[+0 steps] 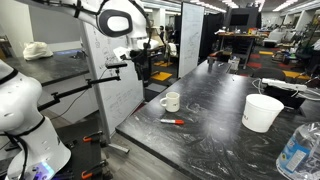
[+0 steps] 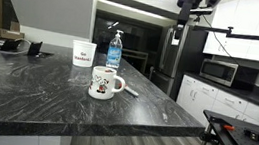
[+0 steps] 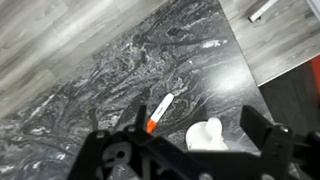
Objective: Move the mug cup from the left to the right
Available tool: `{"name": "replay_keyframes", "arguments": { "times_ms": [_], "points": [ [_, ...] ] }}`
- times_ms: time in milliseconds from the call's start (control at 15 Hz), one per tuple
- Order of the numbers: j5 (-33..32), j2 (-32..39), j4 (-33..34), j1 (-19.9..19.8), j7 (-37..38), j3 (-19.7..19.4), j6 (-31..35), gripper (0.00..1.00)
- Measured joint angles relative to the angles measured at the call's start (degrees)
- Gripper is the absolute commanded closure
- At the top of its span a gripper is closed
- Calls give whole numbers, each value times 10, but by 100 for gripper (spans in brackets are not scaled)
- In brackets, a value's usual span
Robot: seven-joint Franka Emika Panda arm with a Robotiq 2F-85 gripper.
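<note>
My open gripper moves outward and down onto the mug's rim on the marker's side [image 1: 177, 95] [image 3: 190, 134] next, since the mug stands well below it, with its opening up.
The small white mug [image 1: 170, 101] with a side handle stands on the dark marble table near its edge. It also shows in an exterior view [image 2: 103, 82], with a printed pattern on its side, and in the wrist view [image 3: 205, 136], seen from above. My gripper [image 1: 141, 70] hangs high above the table edge, well clear of the mug. In the wrist view my gripper [image 3: 170, 128] is open and empty, with the mug between and below the fingers. In an exterior view [image 2: 191, 2] only its lower part shows at the top of the picture.
A white and orange marker [image 1: 173, 121] lies near the mug, also in the wrist view [image 3: 160, 111]. A larger white tub [image 1: 262, 112] and a pump bottle [image 1: 297, 150] stand on the table [image 1: 215, 90]. The floor lies beyond the table edge.
</note>
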Motion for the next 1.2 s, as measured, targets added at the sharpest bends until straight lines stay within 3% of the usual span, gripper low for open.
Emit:
{"name": "replay_keyframes", "arguments": {
  "times_ms": [467, 933, 1067, 1133, 1200],
  "points": [
    [25, 260, 202, 1, 0, 5, 30, 0],
    [27, 425, 340, 2, 2, 13, 35, 0],
    [27, 454, 362, 2, 2, 14, 35, 6],
    [27, 466, 372, 3, 3, 14, 35, 27],
    [27, 477, 380, 4, 3, 14, 35, 30]
  ]
}}
